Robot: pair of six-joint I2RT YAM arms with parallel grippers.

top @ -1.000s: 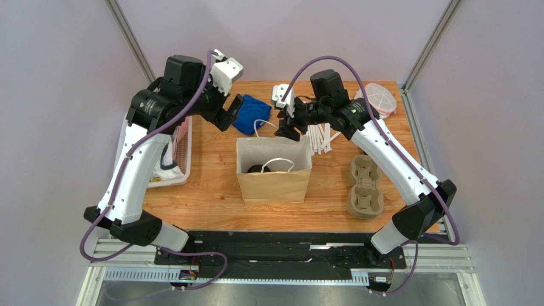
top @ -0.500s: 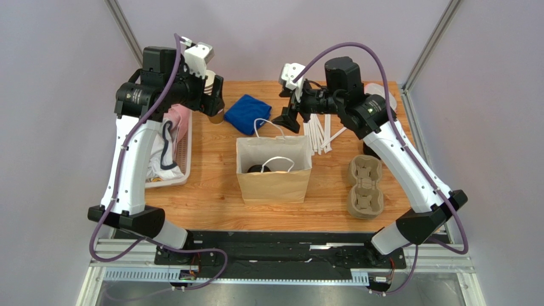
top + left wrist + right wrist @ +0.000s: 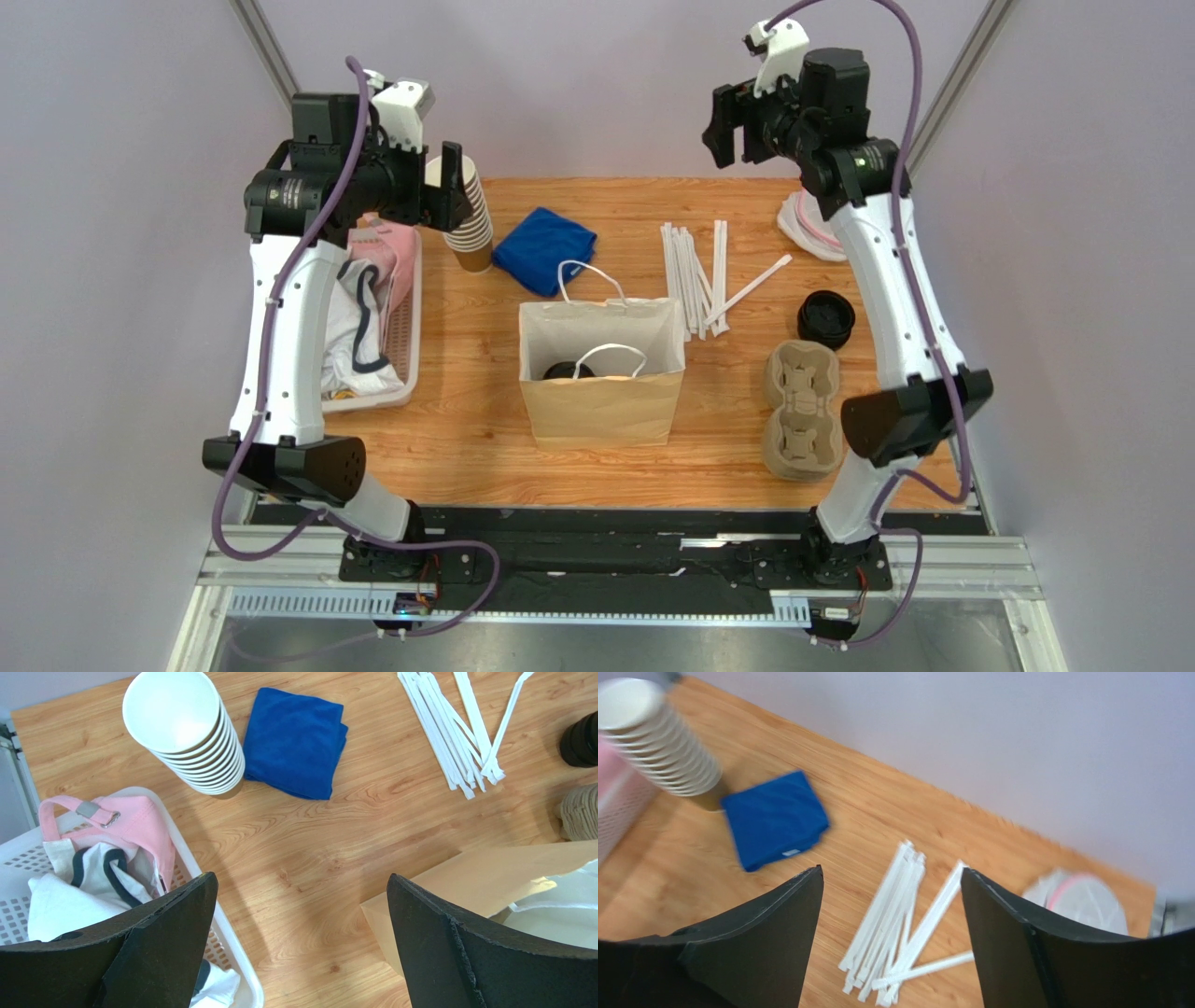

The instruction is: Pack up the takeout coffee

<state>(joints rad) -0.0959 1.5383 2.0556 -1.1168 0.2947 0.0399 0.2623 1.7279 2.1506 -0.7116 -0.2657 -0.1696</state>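
Note:
The slanting straw's loose end (image 3: 776, 268) is below my right gripper and lies clear of the other white straws. I will lower that gripper's open fingers around it next and close them.
The takeout coffee (image 3: 561, 371) sits inside the brown paper bag (image 3: 601, 378), and only a bit of its black lid shows past the white handles. In the left wrist view a corner of the bag (image 3: 477, 882) shows, not the coffee. My left gripper (image 3: 446, 189) is raised at the back left beside the stack of cups, open, nothing between its fingers (image 3: 302, 877). High at the back right, far from the bag, my right gripper (image 3: 720, 133) is also open and empty (image 3: 891, 870).
A stack of lidless cups (image 3: 470, 224) and a blue cloth (image 3: 543, 249) lie behind the bag. Wrapped white straws (image 3: 701, 280), loose black lids (image 3: 826, 319) and a pulp cup carrier (image 3: 802, 413) are to its right. A white basket (image 3: 400, 336) of clothes stands left.
Both arms have moved away from the bag: the left one swung back-left to the cup stack, the right one rose to the back right. The right jaws opened wider.

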